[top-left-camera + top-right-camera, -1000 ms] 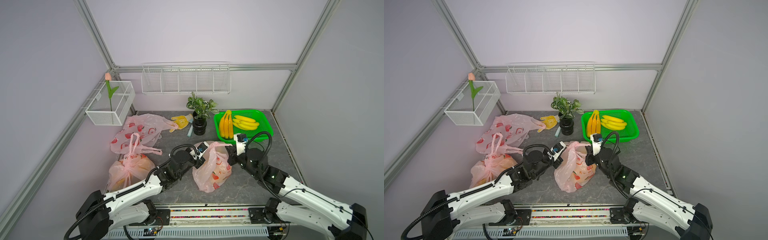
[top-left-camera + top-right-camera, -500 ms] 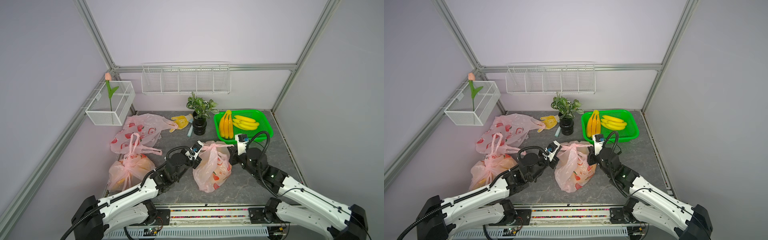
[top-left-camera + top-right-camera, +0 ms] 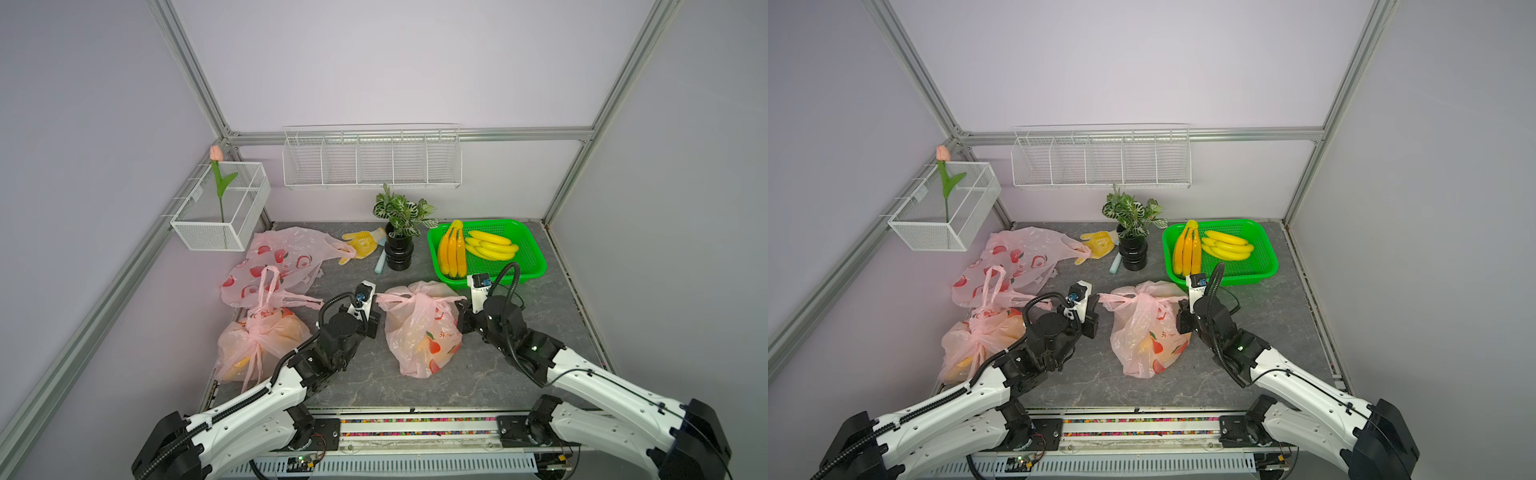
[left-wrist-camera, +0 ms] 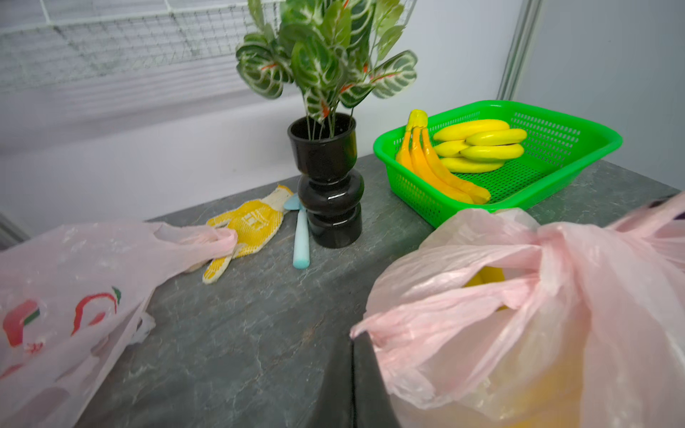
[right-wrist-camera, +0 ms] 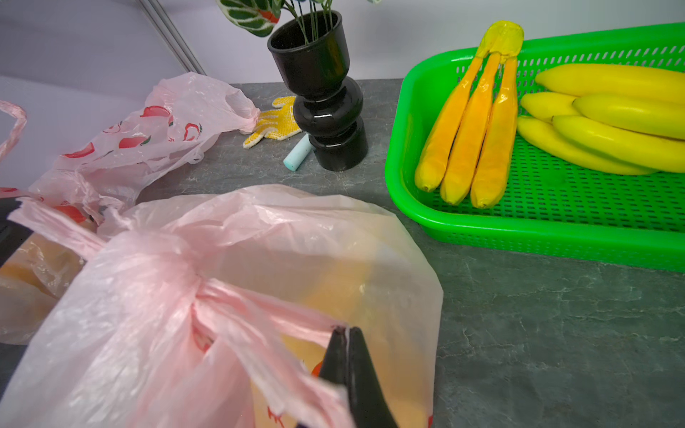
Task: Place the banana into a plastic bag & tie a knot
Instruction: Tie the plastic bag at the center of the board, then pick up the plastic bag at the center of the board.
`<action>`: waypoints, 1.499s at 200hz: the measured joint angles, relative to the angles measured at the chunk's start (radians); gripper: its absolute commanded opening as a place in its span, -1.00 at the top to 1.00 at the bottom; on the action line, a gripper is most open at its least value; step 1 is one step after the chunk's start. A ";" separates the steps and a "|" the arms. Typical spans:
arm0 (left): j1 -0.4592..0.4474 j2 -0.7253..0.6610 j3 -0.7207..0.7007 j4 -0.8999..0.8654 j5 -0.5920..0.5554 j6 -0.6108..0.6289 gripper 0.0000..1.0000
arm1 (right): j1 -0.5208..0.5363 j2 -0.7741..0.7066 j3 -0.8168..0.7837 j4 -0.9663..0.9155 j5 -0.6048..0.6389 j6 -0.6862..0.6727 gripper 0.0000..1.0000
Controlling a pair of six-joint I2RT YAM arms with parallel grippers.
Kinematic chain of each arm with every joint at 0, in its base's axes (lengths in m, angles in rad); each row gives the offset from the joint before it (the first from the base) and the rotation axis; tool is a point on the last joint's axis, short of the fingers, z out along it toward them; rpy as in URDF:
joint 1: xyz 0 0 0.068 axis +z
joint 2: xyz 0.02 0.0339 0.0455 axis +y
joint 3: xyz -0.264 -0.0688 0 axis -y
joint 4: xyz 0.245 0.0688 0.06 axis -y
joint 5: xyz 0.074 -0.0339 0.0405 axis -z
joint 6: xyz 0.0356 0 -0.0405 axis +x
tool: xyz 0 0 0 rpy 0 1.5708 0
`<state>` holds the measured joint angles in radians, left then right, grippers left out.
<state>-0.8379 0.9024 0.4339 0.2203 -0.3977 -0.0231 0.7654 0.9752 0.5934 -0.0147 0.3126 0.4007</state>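
Observation:
Next my left gripper leaves the knot and releases the handle's end by the tied bag's handles, as these lie past the gripper, opposite the knot.
In both top views the pink plastic bag stands mid-table with its two handles crossed in a knot over the mouth. A yellow banana shows inside through the opening and the thin film. My left gripper is shut on the tip of the left handle. On the opposite side my right gripper is shut on the right handle. Both handles stretch sideways from the knot.
A green basket of bananas sits behind the right gripper. A black vase with a plant, a yellow glove and a light-blue tool lie at the back. An empty pink bag and a tied bag are at the left.
My left gripper has drawn leftwards, away from the bag, taking its handle with it. The handles now stretch out flatter from the knot. The right gripper has moved down.

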 measured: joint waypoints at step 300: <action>0.478 0.085 0.307 -0.352 0.189 -0.450 1.00 | -0.027 0.104 0.041 0.140 -0.133 0.012 0.87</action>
<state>-0.3599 0.9878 0.7406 -0.1314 -0.2085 -0.4728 0.7380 1.0790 0.6346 0.1249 0.1795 0.4126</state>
